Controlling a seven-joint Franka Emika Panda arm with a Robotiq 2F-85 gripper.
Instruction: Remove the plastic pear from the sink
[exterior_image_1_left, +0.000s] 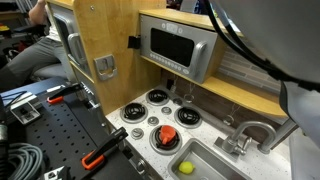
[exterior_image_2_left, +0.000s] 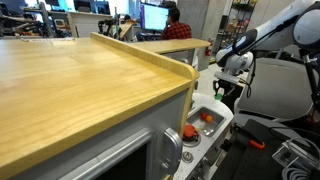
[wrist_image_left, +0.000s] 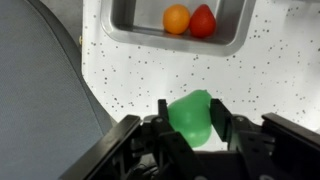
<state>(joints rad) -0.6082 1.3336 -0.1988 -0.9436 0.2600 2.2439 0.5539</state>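
Observation:
The bare speckled counter beside the sink is below, so my gripper should next lower the plastic pear (wrist_image_left: 190, 115) toward that counter and let it go clear of the sink.
In the wrist view my gripper (wrist_image_left: 190, 125) is shut on the plastic pear (wrist_image_left: 190, 115), a glossy green toy fruit held between the two black fingers. It hangs above the white speckled counter (wrist_image_left: 150, 75), outside the sink (wrist_image_left: 230, 42). The sink is the grey metal basin at the top of that view. In an exterior view the sink (exterior_image_1_left: 215, 160) lies at the bottom right beside the curved silver faucet (exterior_image_1_left: 252, 132). In an exterior view the gripper (exterior_image_2_left: 224, 88) hangs over the far end of the toy kitchen; the pear shows there as a small green shape between the fingers.
An orange round fruit (wrist_image_left: 176, 19) and a red fruit (wrist_image_left: 203, 21) lie in the sink. A small yellow fruit (exterior_image_1_left: 185, 167) shows in the basin. Black stove burners (exterior_image_1_left: 158, 97) and a red item (exterior_image_1_left: 167, 135) sit beside the sink. A toy microwave (exterior_image_1_left: 178, 45) hangs above.

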